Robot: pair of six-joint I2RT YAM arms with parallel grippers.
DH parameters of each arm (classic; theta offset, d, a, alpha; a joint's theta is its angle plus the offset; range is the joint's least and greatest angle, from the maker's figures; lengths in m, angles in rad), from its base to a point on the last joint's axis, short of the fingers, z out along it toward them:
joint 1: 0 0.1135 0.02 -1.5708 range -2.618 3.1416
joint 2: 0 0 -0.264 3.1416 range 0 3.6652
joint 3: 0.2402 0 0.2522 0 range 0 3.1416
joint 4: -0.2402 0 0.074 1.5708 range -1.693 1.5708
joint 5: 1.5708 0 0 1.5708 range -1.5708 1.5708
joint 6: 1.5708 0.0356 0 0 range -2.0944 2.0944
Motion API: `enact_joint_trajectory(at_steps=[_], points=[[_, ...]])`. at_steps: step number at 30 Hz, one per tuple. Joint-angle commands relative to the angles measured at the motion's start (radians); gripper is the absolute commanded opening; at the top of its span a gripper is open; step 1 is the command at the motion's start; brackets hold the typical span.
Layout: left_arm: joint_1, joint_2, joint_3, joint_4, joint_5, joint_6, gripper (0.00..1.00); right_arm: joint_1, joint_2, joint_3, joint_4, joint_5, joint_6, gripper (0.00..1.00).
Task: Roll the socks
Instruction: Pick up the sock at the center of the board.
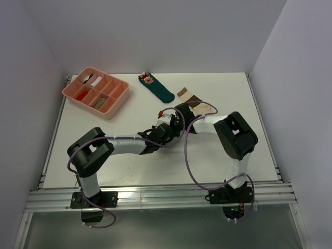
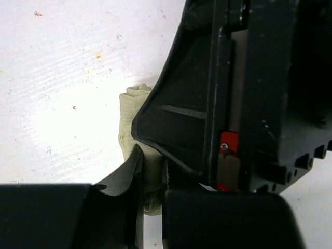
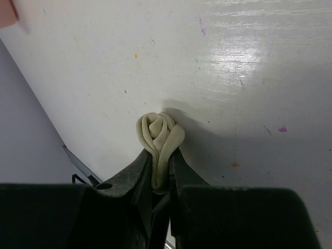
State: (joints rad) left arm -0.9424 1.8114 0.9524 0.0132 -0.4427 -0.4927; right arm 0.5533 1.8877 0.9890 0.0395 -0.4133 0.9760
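Observation:
The tray's corner section by the teal sock is empty. My left gripper should go up, swing outward to the tray and go down to let go of the tan roll in that section.
The plain tan sock is rolled into a tight spiral. My right gripper is shut on the roll's end, above the white table. In the left wrist view the same tan sock sits between my left gripper's jaws, which are shut on it, with the right gripper's black body pressed close on the right. In the top view both grippers meet mid-table, left gripper and right gripper, and hide the roll. The cream sock with brown and tan bands lies flat just behind them.
A dark teal sock with a red-and-white figure lies at the back centre. A pink compartment tray holding small items stands at the back left. Purple cables loop from both arms over the table's middle.

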Motion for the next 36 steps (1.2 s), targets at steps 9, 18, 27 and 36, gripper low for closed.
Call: enact_joint_trajectory(at_steps=[9, 18, 27, 36], points=[[0.014, -0.046, -0.032, -0.194, 0.03, -0.001, 0.01, -0.045, -0.133, 0.151, -0.2, -0.068, -0.1, 0.59], [0.122, -0.188, 0.025, -0.277, 0.07, 0.109, 0.01, -0.237, -0.303, 0.247, -0.403, 0.036, -0.2, 0.86], [0.338, -0.274, 0.155, -0.315, 0.153, 0.307, 0.01, -0.431, -0.53, 0.18, -0.5, 0.08, -0.319, 0.93], [0.619, -0.202, 0.383, -0.361, 0.303, 0.473, 0.01, -0.464, -0.683, 0.116, -0.518, 0.093, -0.405, 0.92]])
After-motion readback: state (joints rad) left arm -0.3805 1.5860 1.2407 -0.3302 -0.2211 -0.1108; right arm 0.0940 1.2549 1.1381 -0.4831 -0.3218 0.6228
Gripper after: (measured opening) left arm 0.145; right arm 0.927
